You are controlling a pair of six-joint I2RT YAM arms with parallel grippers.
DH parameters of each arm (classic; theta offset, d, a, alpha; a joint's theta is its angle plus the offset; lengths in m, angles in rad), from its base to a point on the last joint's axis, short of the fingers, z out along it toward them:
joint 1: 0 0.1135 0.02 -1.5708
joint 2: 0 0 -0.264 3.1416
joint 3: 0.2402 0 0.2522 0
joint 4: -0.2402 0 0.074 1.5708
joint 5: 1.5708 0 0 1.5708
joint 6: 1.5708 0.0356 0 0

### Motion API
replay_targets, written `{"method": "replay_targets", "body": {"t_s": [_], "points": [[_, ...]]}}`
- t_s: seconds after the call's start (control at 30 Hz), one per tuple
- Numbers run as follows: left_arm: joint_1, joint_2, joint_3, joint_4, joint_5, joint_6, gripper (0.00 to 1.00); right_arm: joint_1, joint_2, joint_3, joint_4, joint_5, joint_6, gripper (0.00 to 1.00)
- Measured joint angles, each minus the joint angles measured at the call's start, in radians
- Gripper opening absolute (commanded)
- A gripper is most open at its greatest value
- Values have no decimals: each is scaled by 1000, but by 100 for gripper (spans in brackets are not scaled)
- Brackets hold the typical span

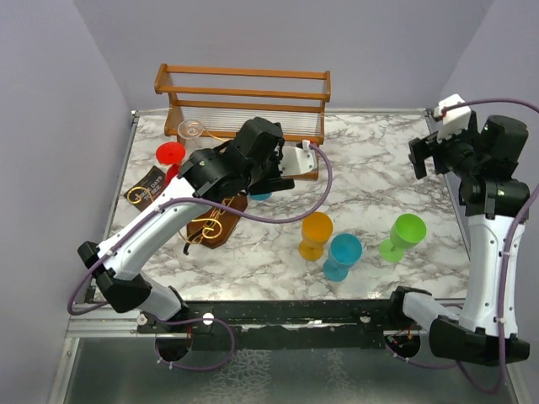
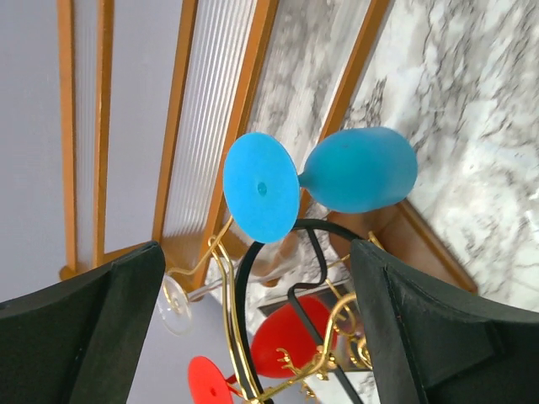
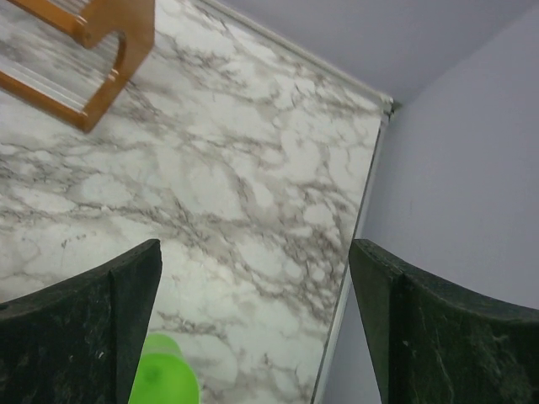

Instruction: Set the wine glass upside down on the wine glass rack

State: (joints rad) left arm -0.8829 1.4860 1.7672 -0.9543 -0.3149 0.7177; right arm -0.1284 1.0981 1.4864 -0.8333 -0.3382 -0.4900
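Observation:
My right gripper will next move down and back to the side of the green glass's rim away from the cyan glass. The green glass is standing upright with its rim open.
The wine glass rack, gold curled wire on a dark brown base, stands left of centre. A red glass and a clear glass hang on its far side. My left gripper hovers over the rack, open. In the left wrist view a blue wine glass, its round foot facing the camera, sits just beyond the left gripper by the gold wire; no finger touches it. I cannot tell if it hangs on the wire. My right gripper is open and empty at the far right.
An orange-brown slatted wooden frame stands at the back. Orange, cyan and green glasses stand upright at front centre-right. The green glass shows below the right gripper. A dark card lies at left.

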Motion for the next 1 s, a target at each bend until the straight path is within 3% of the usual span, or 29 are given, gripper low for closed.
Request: {"method": "replay_targets", "body": {"t_s": [0.3, 0.6, 1.0], "points": [[26, -65, 24, 20, 37, -80, 99, -213, -140, -117, -185, -10, 10, 79], [33, -65, 16, 45, 18, -100, 99, -237, -183, -295, -285, 62, -16, 62], [33, -64, 16, 48, -2, -107, 99, -238, -74, -371, -348, 98, -32, 37]]}}
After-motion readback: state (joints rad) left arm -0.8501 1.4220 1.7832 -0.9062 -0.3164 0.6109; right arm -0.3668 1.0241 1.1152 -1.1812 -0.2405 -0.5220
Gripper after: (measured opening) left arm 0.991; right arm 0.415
